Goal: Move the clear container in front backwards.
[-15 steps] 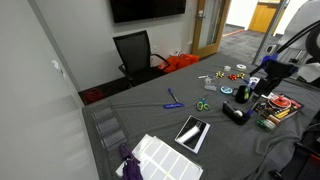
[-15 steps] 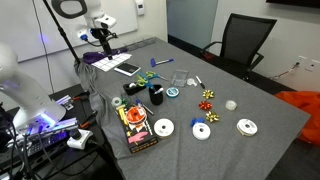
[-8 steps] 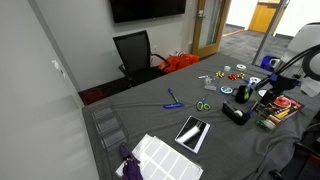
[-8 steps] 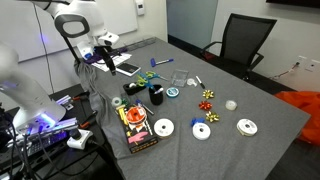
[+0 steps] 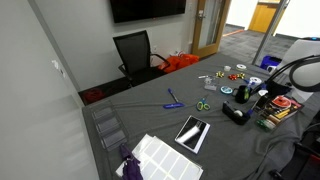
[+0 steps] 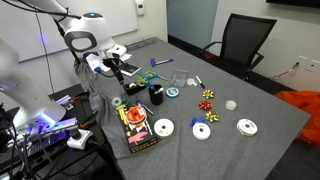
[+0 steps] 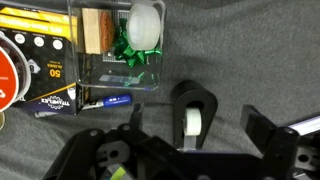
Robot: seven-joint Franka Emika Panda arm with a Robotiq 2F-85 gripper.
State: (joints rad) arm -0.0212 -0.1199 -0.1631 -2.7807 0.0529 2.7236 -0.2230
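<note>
The robot's open fingers are above the tape dispenser [image 6: 135, 88], so the gripper will move to the upper left in the wrist view next, then go down to the container's near side.
In the wrist view a clear compartmented container [image 7: 120, 45] lies at the top, holding a green bow, a roll of tape and a tan block. My gripper [image 7: 195, 122] is open and empty, with its fingers on either side of a black tape dispenser [image 7: 192, 112] below that container. In an exterior view the gripper [image 6: 119, 69] hangs over the table's near-left end. The tape dispenser [image 6: 135, 88] and a small clear container [image 6: 180, 80] lie further along. One more clear container sits at the far end of the table.
A box of gloves and a blue pen [image 7: 105, 101] lie left of the dispenser. A black cup [image 6: 156, 96], a tray of colourful items [image 6: 137, 128], discs [image 6: 163, 127] and bows [image 6: 208, 98] lie on the grey cloth. A tablet [image 5: 192, 132] and an office chair [image 5: 135, 52] are also there.
The arm has swung in from the table's end and come down over the cloth, toward the tape dispenser. Nothing on the table has moved.
</note>
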